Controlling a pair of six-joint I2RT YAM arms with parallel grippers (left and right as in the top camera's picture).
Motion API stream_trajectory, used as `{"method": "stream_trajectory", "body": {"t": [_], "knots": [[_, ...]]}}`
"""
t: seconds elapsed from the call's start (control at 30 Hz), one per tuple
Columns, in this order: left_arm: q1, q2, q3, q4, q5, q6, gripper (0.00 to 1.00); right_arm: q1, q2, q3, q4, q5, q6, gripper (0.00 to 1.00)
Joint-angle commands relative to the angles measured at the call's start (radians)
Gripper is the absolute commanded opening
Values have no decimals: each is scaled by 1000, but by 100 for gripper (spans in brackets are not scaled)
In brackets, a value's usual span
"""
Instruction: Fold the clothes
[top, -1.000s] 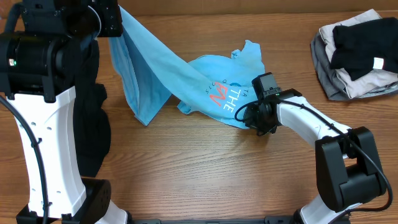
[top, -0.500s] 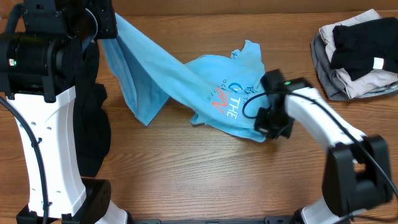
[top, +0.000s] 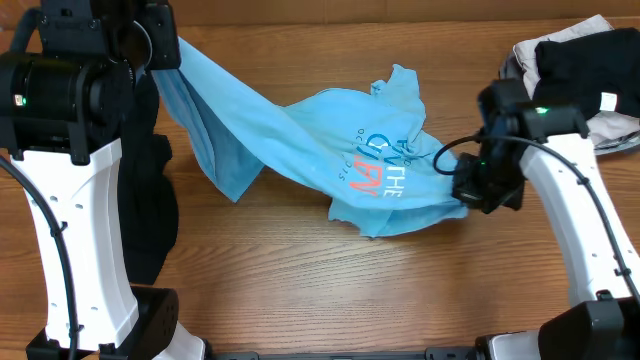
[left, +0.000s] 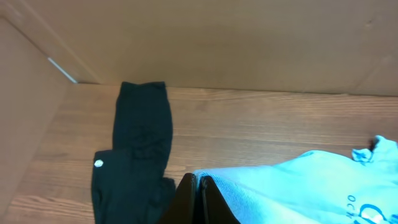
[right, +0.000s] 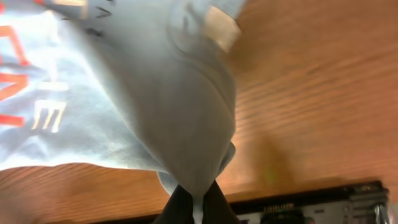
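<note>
My right gripper moves the shirt end outward next and releases it on the bare tabletop beside the pile, since that spot lies outward of the gripper.
A light blue T-shirt (top: 300, 135) with red and white lettering hangs stretched between my two grippers above the table. My left gripper (top: 165, 55) is shut on one end of it, raised at the far left; its fingers (left: 199, 199) pinch the blue cloth (left: 298, 186). My right gripper (top: 470, 195) is shut on the other end, at the right; in the right wrist view its fingers (right: 196, 202) clamp a bunch of the shirt (right: 180, 118). A long black garment (left: 140, 155) with a small white round logo lies flat at the table's left.
A pile of folded grey, black and cream clothes (top: 575, 85) sits at the back right corner. The black garment also shows in the overhead view (top: 150, 200), partly behind my left arm. A cardboard wall (left: 217, 37) runs along the table's far side.
My right gripper has lifted and pulled its end of the blue shirt to the right, drawing the cloth out wider. My left gripper has held its end nearly still.
</note>
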Motion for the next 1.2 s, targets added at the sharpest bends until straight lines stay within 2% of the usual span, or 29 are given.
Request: {"method": "stream_trajectory", "body": {"t": [0.0, 0.13, 0.27, 0.5, 0.67, 0.83, 0.87, 0.9, 0.93, 1.0, 1.17], "knots": [[5, -10, 19, 4, -54, 16, 4, -82, -5, 77, -45, 13, -45, 4], [5, -9, 19, 5, -53, 16, 4, -146, -21, 154, -10, 2, -77, 4], [5, -3, 18, 4, -51, 14, 4, -162, -4, 159, 77, -59, -123, 4], [5, 48, -5, -18, -44, 15, 4, -162, 134, 154, 164, -58, -131, 4], [5, 134, -7, -36, -44, 15, 4, -162, 247, 154, 332, -62, -130, 4], [5, 217, -7, -32, -43, 14, 4, -162, 277, 155, 494, -94, -116, 4], [5, 230, -7, -32, -37, 14, 4, -163, 276, 160, 509, -98, -105, 6], [5, 241, -7, -32, -26, 15, 4, -163, 276, 171, 509, -98, -90, 13], [5, 250, -7, -33, -14, 14, 4, -163, 276, 179, 507, -109, -87, 27], [5, 264, -7, -32, 14, 14, 4, -163, 271, 187, 492, -143, -63, 39], [5, 278, -7, -19, 61, 14, 4, -129, 228, 187, 475, -174, 56, 43]]}}
